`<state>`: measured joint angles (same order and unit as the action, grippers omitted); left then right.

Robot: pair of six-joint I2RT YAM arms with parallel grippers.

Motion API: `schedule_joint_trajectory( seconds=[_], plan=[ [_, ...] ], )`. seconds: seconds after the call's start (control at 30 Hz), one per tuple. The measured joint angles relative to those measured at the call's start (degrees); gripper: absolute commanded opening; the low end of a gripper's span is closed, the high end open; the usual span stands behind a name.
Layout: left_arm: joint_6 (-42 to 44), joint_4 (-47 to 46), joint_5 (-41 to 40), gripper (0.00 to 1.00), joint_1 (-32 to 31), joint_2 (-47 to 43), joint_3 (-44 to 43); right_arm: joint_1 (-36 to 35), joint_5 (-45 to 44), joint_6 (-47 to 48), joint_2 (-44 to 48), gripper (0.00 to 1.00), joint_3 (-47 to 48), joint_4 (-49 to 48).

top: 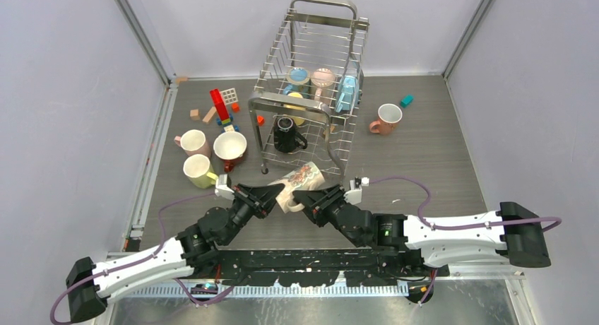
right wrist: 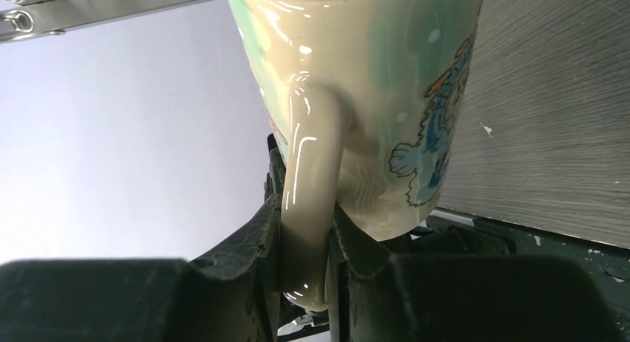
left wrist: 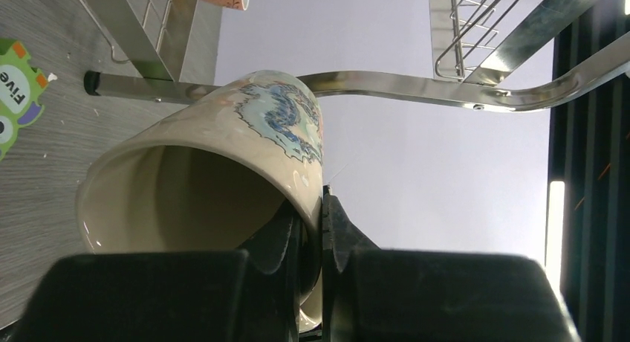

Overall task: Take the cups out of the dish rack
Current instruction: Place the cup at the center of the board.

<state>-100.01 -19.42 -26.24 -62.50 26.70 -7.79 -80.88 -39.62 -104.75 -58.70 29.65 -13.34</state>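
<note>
My left gripper tips down and lowers beside the dark red cup next to release, since that spot lies below, to the left in the top view.
A cream cup with a blue dragon print hangs on its side just in front of the dish rack, held from both sides. My left gripper is shut on its rim, one finger inside the cup and one outside. My right gripper is shut on its handle. Inside the rack sit a black cup, a yellow cup, a light blue cup and a pink cup. On the table stand a pale pink cup, a dark red cup, a yellow cup and a salmon cup.
Toy blocks lie left of the rack and a teal block lies to its right. A green owl-shaped toy block rests on the table near the rack's foot. Grey walls close in the table on three sides.
</note>
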Motion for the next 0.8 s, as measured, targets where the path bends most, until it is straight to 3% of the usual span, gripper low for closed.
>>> schedule_joint_trajectory(
  seconds=[0.03,0.17,0.3,0.5,0.8],
  plan=[
    [0.17,0.09,-0.11,0.0,0.0,-0.24,0.0,0.0,0.07,-0.07,-0.09,0.05,0.04,-0.2],
    [2.16,4.79,-0.15,0.0,0.0,-3.45,-0.94,-0.02,1.4,-0.28,-0.42,0.52,1.4,3.02],
    [7.04,18.51,-0.66,0.0,0.0,-7.85,-6.03,-0.35,2.75,1.95,-0.35,0.82,4.61,8.26],
    [13.99,36.17,-1.64,0.0,0.0,-10.14,-11.87,-0.42,3.08,4.26,0.87,0.96,6.71,16.63],
    [25.81,56.92,-2.89,0.0,0.02,-5.29,-26.38,-0.42,2.45,9.94,3.06,1.0,14.27,32.37]
  ],
)
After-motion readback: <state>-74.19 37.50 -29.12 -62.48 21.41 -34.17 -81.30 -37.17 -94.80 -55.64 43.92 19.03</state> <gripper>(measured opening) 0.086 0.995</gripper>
